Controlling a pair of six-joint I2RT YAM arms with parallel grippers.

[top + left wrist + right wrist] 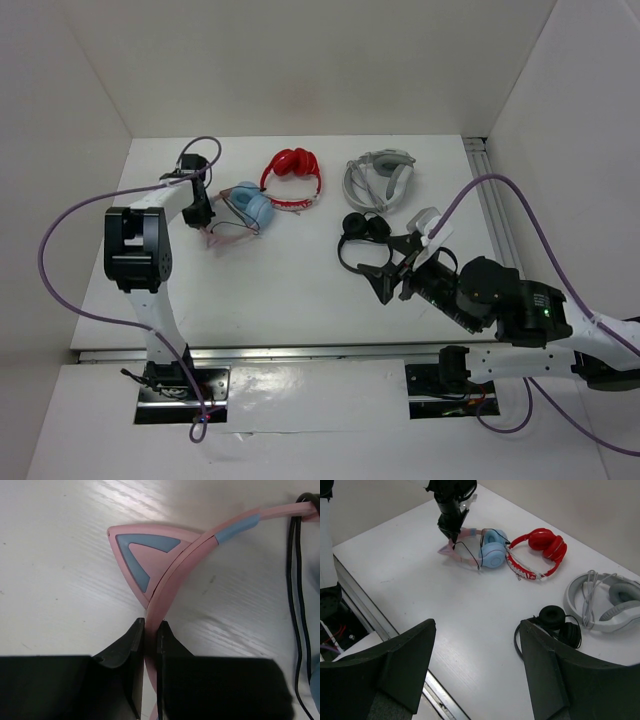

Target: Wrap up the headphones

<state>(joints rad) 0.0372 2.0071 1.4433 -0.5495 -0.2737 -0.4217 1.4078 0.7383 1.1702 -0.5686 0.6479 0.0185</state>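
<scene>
I will slide my left gripper away from the close-by red pair of headphones, to the bare tabletop on its left in the top view. I will let go of the headband [172, 575] there.
The headphones [250, 208] lie on the white table at the back left, with light blue earcups [491, 554] and a pink headband [172, 575]. One pink and blue cat ear [140, 555] lies flat on the table. The thin dark cable [295, 605] runs along the right of the left wrist view. My left gripper [151, 626] is shut on the pink headband just below the cat ear; it also shows in the top view [205, 225] and the right wrist view [452, 532]. My right gripper [477, 625] is open and empty above the table's middle right [392, 270].
A red pair of headphones [293, 170] lies right beside the blue earcups. A white and grey pair [378, 180] lies at the back right. A small black pair [362, 232] lies close under my right gripper's far finger. A metal rail [490, 200] runs along the right edge.
</scene>
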